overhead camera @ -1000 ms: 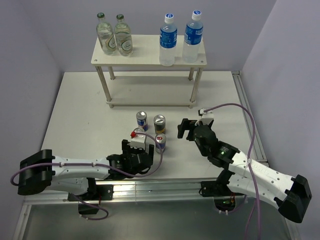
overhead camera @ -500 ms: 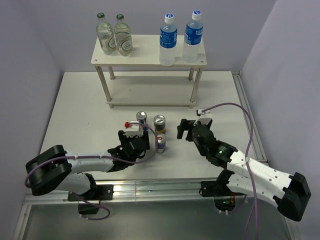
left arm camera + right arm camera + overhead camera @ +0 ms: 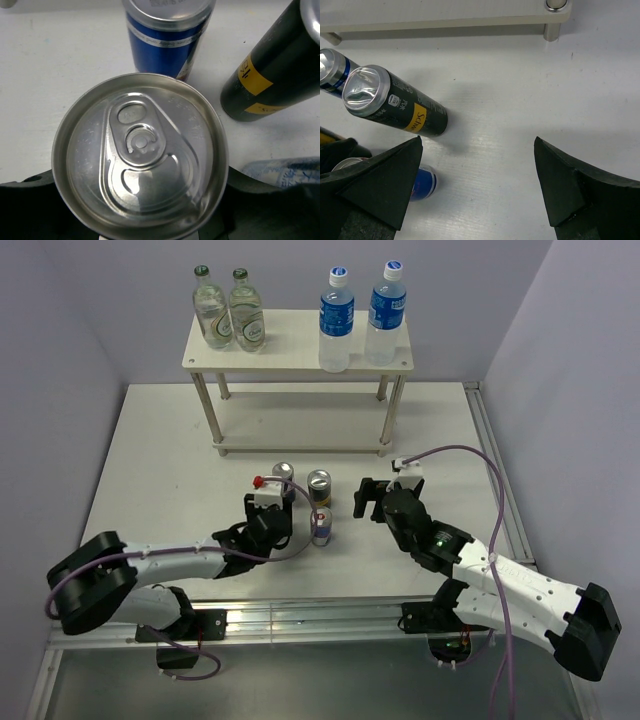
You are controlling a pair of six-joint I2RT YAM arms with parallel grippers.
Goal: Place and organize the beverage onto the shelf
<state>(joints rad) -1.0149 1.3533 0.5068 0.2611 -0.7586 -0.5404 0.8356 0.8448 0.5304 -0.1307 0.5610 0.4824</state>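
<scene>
My left gripper should first lift the can and then carry it outward to reach the board's end (image 3: 240, 427) beneath the green-capped glass bottles, because the lower board is empty.
A silver can top (image 3: 140, 160) fills the left wrist view, and my left gripper (image 3: 140, 212) (image 3: 271, 522) is shut on this can, dark jaws pressed to both sides. The can's side is hidden. A blue-silver can (image 3: 283, 475) (image 3: 167, 35) and a dark black-gold can (image 3: 318, 485) (image 3: 267, 65) stand just beyond it. Another blue can (image 3: 320, 526) (image 3: 422, 182) stands to the right. My right gripper (image 3: 366, 498) (image 3: 477, 170) hangs open over bare table, right of the dark can (image 3: 400, 105). Two water bottles (image 3: 336, 320) (image 3: 386, 312) stand on the right of the shelf (image 3: 290, 355).
Two glass bottles with green caps (image 3: 211, 310) (image 3: 245, 312) occupy the left of the shelf's top board. The lower board (image 3: 300, 448) (image 3: 445, 17) sits close to the table behind the cans. Walls close in the left, back and right.
My left arm has reached forward from the near edge to the nearest can, and its jaws have closed round it. The right arm has hardly moved.
</scene>
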